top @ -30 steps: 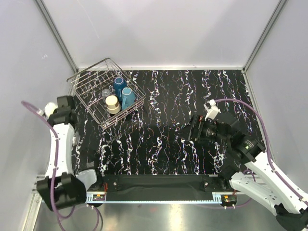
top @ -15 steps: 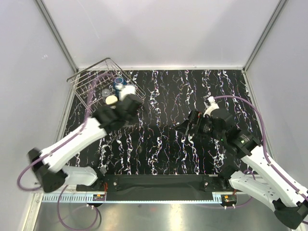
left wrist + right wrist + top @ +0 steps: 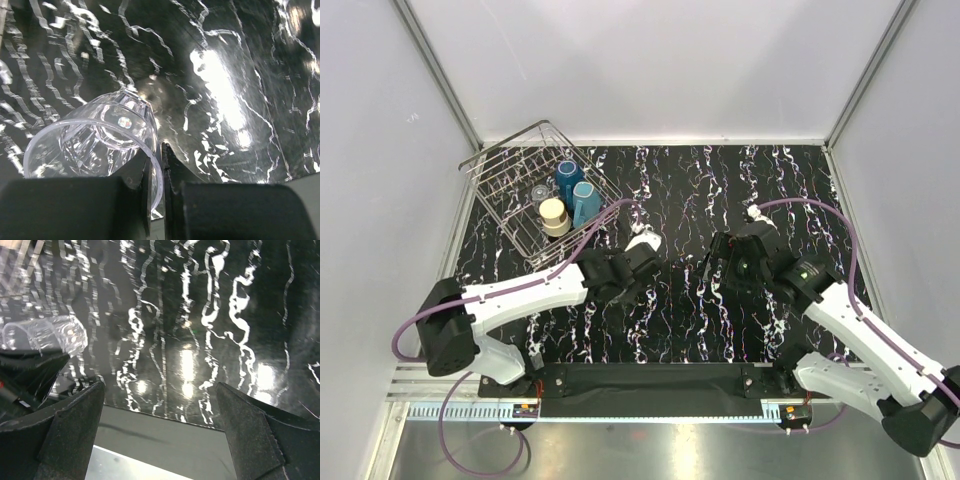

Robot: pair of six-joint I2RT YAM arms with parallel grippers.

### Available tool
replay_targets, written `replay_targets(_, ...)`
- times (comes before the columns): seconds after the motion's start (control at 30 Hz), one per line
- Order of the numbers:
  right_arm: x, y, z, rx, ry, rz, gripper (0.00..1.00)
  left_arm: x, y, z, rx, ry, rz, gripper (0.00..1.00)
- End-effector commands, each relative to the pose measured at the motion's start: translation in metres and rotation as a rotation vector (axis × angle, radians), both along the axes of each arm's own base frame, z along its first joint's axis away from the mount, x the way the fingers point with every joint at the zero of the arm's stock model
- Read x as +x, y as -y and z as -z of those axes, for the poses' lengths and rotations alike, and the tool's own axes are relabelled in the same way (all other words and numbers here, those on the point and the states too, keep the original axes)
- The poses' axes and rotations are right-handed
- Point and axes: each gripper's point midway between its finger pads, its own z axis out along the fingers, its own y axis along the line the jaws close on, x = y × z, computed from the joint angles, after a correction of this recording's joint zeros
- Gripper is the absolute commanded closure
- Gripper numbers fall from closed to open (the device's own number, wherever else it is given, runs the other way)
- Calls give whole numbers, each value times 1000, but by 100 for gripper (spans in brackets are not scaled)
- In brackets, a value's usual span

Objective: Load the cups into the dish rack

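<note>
I need to lower my left gripper next toward the black marbled table, bare beneath, to set the clear glass cup [image 3: 95, 145] down and free its rim.
My left gripper [image 3: 156, 167] is shut on the rim of the clear glass, one finger inside and one outside. It holds the glass tilted over the middle of the black marbled table [image 3: 760, 190]. In the top view the left gripper [image 3: 655, 270] sits mid-table. The right wrist view shows the same glass [image 3: 47, 335] at its left. The dish rack [image 3: 500, 165] stands at the back left with the dark blue cup [image 3: 568, 178], the light blue cup [image 3: 585, 200] and the beige cup [image 3: 554, 214] in it. My right gripper [image 3: 713, 262] is open and empty [image 3: 160, 410].
A small greyish round thing [image 3: 540, 191] lies in the rack beside the cups. Grey walls close in the table on three sides. The black front rail [image 3: 640, 380] runs along the near edge.
My left arm has swung from the left wall out to the middle of the table, with the clear glass in its jaws. My right arm has shifted slightly left.
</note>
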Motion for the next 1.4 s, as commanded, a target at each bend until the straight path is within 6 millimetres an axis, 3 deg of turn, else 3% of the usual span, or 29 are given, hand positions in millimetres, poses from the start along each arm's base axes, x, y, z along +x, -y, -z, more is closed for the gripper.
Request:
replay_targets(0.0, 9, 5, -11, -18, 22, 45, 0, -10, 28, 4, -98, -48, 104, 100)
replay_targets(0.37, 15, -5, -8, -6, 25, 14, 0, -27, 35, 25, -95, -154, 161, 99)
replay_targets(0.53, 17, -11, -6, -5, 17, -7, 0, -30, 34, 35, -62, -187, 161, 87)
replay_targets(0.7, 19, -13, -6, -11, 13, -18, 0, -32, 33, 44, -46, -204, 160, 81)
replay_targets(0.93, 17, -15, -2, -1, 6, -28, 0, -35, 34, 42, -84, -203, 149, 54)
replay_targets(0.97, 16, -14, 0, -8, -2, -26, 0, -33, 34, 36, -99, -187, 147, 43)
replay_targets(1.07, 16, -16, 3, -7, -3, -33, 0, -30, 37, 20, -132, -155, 147, 27)
replay_targets(1.17, 17, -16, 5, -20, -15, -40, 0, -27, 31, -7, -166, -101, 141, 20)
replay_targets(1.2, 18, -17, 5, -18, -16, -39, 0, -21, 29, -28, -198, -46, 134, 16)
replay_targets(1.27, 23, -26, 5, -6, -18, -59, 0, -20, 19, -47, -209, -1, 120, 14)
replay_targets(1.37, 29, -44, 6, 22, -55, -97, 3, -14, -2, -90, -274, 121, 88, 14)
